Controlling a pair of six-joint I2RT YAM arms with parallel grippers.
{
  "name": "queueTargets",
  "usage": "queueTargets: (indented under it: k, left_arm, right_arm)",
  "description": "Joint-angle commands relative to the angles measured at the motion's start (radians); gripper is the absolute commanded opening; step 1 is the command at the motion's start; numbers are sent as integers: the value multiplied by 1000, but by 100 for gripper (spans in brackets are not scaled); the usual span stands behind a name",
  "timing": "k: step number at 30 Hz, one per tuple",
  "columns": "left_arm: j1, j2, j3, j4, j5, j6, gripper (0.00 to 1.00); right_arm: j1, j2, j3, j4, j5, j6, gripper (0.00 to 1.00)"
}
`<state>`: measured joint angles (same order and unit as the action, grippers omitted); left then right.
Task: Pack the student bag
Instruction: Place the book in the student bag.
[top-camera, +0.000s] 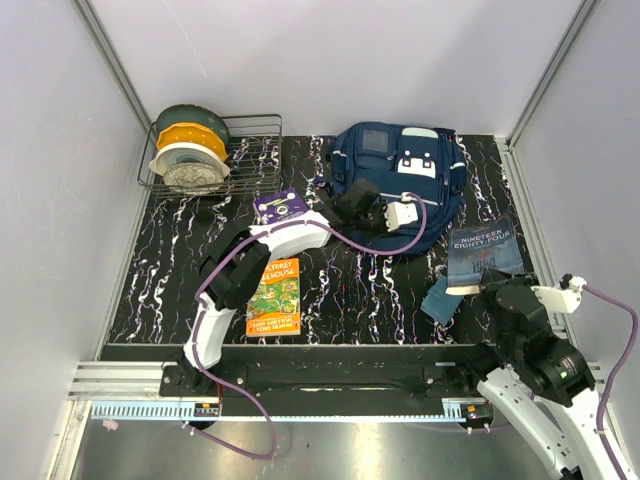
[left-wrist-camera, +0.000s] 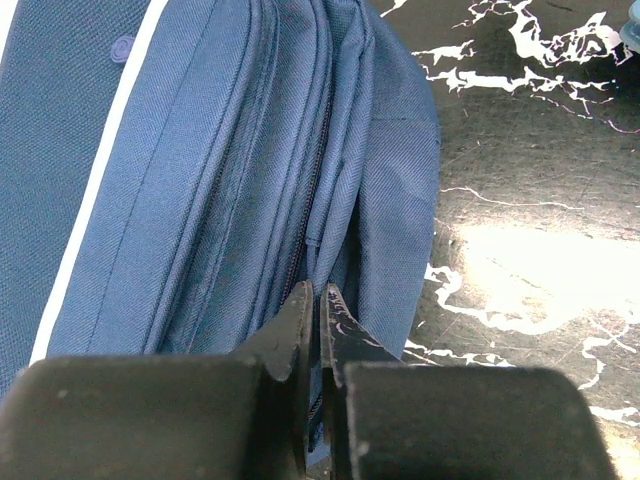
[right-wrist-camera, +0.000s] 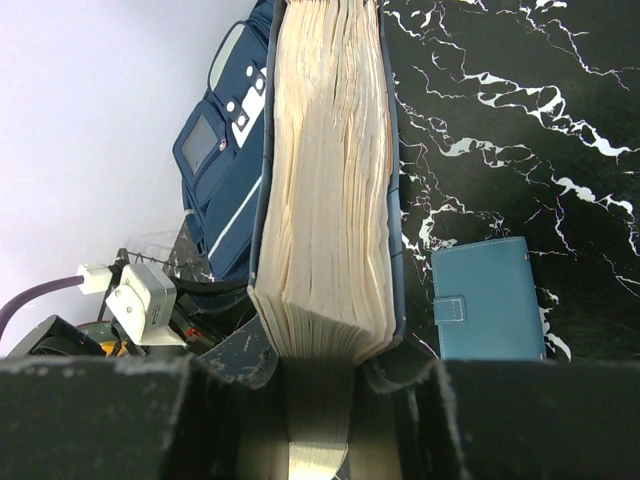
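Observation:
I will next move my right gripper outward, to the left in the top view, into the near side of the bag to let go of the book, because my left gripper holds the bag's zipper seam.
The student bag (top-camera: 400, 175), navy with white stripes and a grey patch, lies at the back centre-right of the table. My left gripper (top-camera: 365, 208) is at its near-left edge. In the left wrist view the jaws (left-wrist-camera: 318, 300) are pinched together on the bag's blue fabric (left-wrist-camera: 230, 180) along a zipper seam. My right gripper (top-camera: 497, 290) is shut on a thick navy book, "Nineteen Eighty Four" (top-camera: 483, 252), and holds it on edge above the table's right side. In the right wrist view the gripper (right-wrist-camera: 320, 345) clamps the book's covers, cream pages (right-wrist-camera: 330, 170) showing. The bag also shows there (right-wrist-camera: 225, 170).
A teal-blue pouch (top-camera: 440, 298) lies just left of the held book and shows in the right wrist view (right-wrist-camera: 490, 300). An orange book (top-camera: 275, 297) lies near front left. A purple book (top-camera: 281, 207) sits by the left arm. A wire dish rack (top-camera: 250, 130) with plates and bowls stands back left.

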<state>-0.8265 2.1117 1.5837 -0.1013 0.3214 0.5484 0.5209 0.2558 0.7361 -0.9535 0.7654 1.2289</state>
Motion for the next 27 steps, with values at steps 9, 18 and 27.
queueTargets:
  k: [9,18,27]
  left_arm:
    - [35,-35,386,-301,54,-284,0]
    - [49,-154,441,-285,61,-392,0]
    - [33,-199,476,-294,13,-544,0]
  right_arm:
    - [1,-53,31,38,35,60,0]
    - [1,-90,-21,137,-170,-46,0]
    - [2,-29,-162,476,-486,13,0]
